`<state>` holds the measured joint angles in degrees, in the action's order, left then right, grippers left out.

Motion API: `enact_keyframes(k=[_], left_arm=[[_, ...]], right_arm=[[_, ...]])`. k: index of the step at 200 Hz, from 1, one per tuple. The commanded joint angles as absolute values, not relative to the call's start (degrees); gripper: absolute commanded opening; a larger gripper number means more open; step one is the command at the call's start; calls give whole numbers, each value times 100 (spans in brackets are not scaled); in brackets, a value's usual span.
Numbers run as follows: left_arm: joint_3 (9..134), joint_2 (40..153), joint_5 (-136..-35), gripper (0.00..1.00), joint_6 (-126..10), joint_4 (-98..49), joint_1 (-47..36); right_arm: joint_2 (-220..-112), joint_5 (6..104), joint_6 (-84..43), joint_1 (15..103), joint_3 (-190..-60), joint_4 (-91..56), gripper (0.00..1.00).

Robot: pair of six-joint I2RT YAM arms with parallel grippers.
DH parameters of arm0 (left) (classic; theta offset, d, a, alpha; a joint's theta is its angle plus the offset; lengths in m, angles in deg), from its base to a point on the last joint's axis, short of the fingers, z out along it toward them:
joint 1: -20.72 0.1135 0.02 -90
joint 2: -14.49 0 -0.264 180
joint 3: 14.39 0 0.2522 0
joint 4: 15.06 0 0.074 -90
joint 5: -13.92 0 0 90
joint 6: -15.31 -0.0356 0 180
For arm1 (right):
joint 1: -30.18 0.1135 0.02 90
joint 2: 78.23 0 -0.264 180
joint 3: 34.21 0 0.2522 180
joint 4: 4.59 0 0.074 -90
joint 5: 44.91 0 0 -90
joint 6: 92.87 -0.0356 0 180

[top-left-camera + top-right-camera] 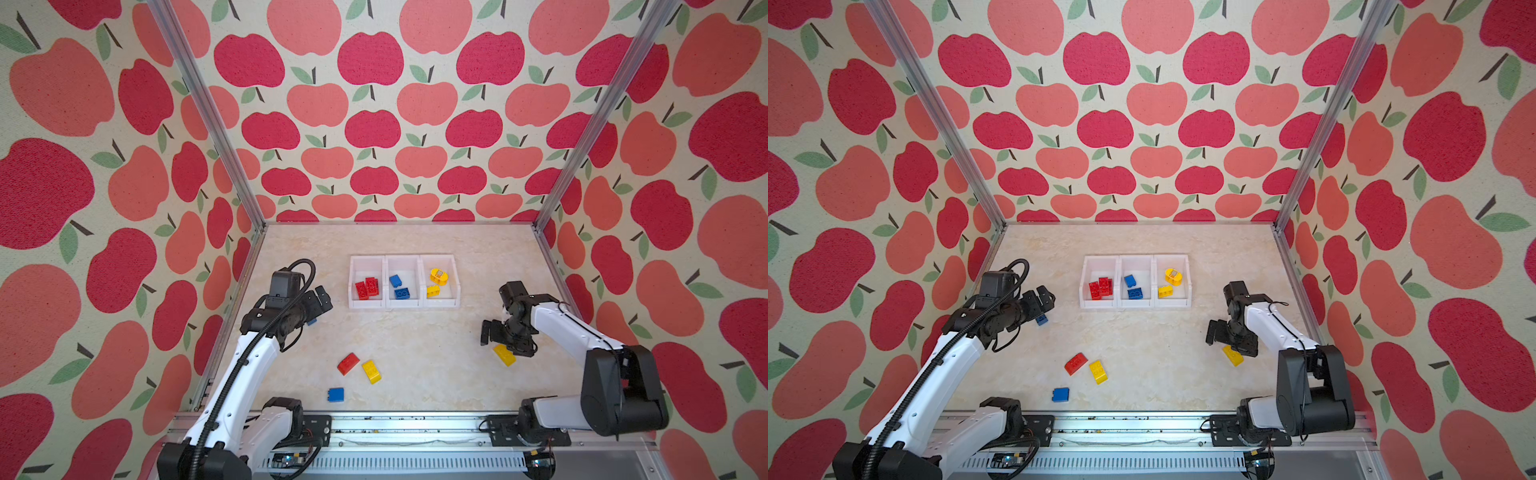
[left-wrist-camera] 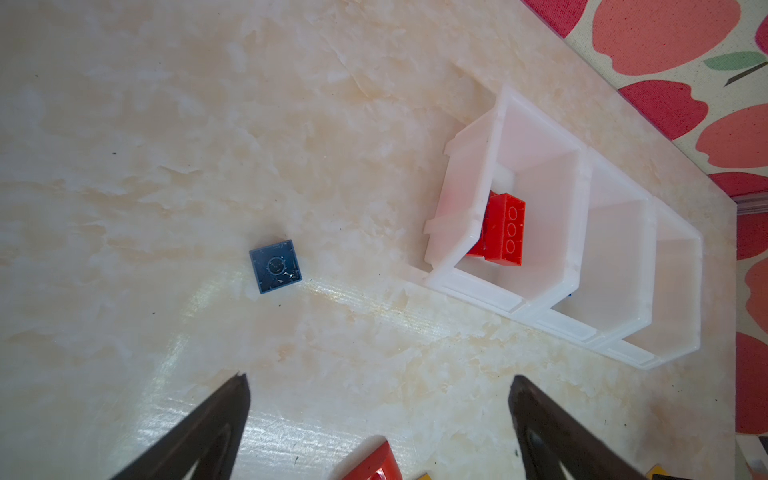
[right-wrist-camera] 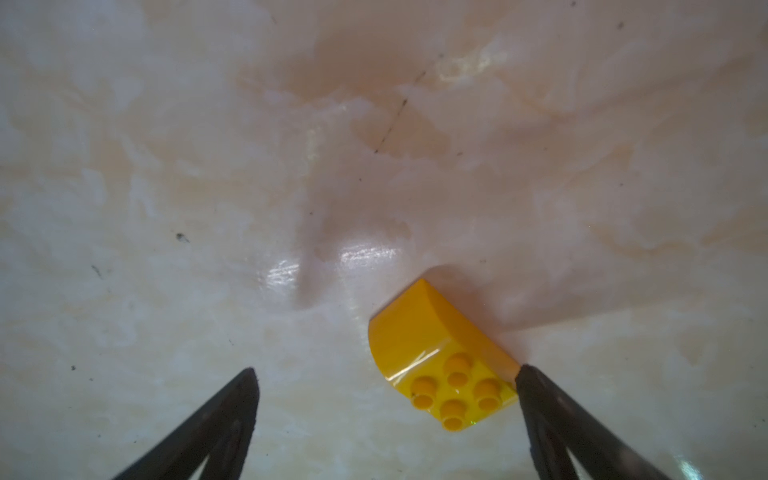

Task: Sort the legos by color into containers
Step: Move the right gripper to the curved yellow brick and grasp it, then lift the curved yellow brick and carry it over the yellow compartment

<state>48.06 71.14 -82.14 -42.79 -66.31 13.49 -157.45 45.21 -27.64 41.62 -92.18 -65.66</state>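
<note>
The open fingers of the robot's right gripper already span the width of the curved yellow lego (image 1: 504,354) (image 3: 440,357) just below, so the gripper needs to move down over it and close.
The three joined white containers (image 1: 385,282) (image 2: 469,174) stand mid-table, with red legos (image 1: 367,287) in the left bin, blue legos (image 1: 398,286) in the middle and yellow legos (image 1: 436,281) in the right. My right gripper (image 1: 505,343) (image 3: 384,374) hangs open low over a curved yellow lego (image 1: 504,354) (image 3: 440,357), which lies on the table against one fingertip. Left of the bins, my left gripper (image 1: 323,299) (image 2: 380,378) is open and empty. A blue lego (image 1: 312,321) (image 2: 275,266) lies upside down just beneath it.
Loose on the near table lie a red sloped lego (image 1: 348,363), a yellow lego (image 1: 371,371) and a blue lego (image 1: 336,394). Apple-print walls on metal posts (image 1: 548,199) enclose the table. A metal rail (image 1: 407,432) runs along the front edge.
</note>
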Motion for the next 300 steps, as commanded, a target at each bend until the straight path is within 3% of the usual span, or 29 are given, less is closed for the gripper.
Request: enact_keyframes(k=[1,89,223,300], left_arm=[[4786,7019,-8214,99,-4270,-6780,1325],[4736,6934,-8161,99,-4209,-6793,1329],[4665,6798,-8091,99,-4140,-6802,1325],[4623,6740,-8091,99,-4122,-6810,1333]], right_arm=[[-15844,4616,-2687,4134,-9148,-6456,99],[-15968,4743,-2844,4225,-9121,-6564,84],[-16245,4172,-2985,4722,-9209,-6734,37],[-15954,4226,-3086,4861,-9412,-6929,29]])
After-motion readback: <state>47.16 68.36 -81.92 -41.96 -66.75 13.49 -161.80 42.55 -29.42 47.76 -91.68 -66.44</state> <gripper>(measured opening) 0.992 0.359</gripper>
